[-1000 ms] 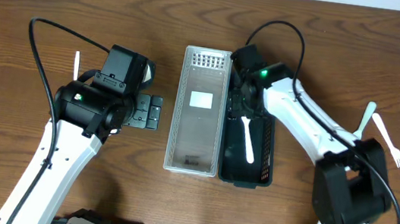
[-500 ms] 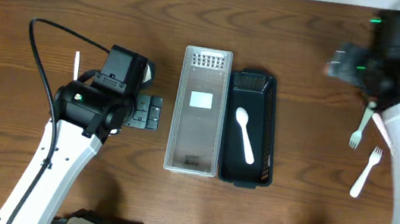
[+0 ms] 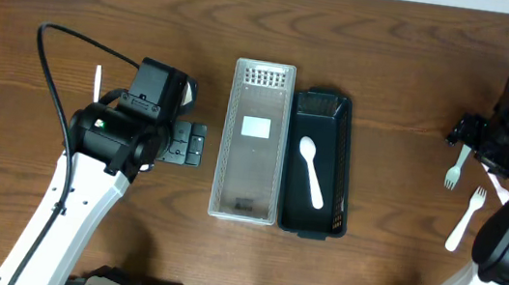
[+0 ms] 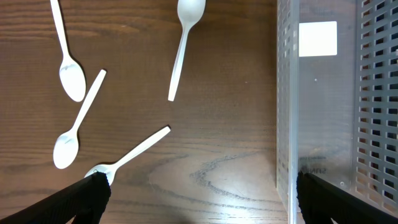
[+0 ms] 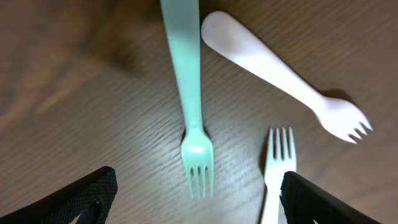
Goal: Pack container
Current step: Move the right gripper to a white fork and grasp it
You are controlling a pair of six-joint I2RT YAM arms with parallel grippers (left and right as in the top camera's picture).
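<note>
The fork is lined up below the gap between the open fingers, so my right gripper should go down toward the tabletop and close on the fork's flat handle [image 3: 464, 153] [image 5: 191, 107].
A black container [image 3: 343, 153] stands at the table's middle with a white spoon [image 3: 312, 172] lying inside it. Beside it on the left is a clear perforated container [image 3: 254, 143], also at the right of the left wrist view [image 4: 323, 106]. My left gripper [image 3: 188, 142] is open just left of the clear one, above bare wood [image 4: 199, 199]. My right gripper [image 3: 469, 138] hangs open at the far right over white forks [image 3: 456, 165]. In the right wrist view a fork [image 5: 189, 93] lies between the open fingers [image 5: 196, 196], untouched.
Several white spoons [image 4: 68, 56] lie on the wood left of the clear container. Two more forks [image 5: 280, 62] [image 5: 277, 168] lie close to the one under my right gripper. A black cable [image 3: 51, 59] loops off the left arm.
My right arm has swung from the black container to the far right, above the forks, leaving the spoon in the container. Its jaws have widened. The left arm is still.
</note>
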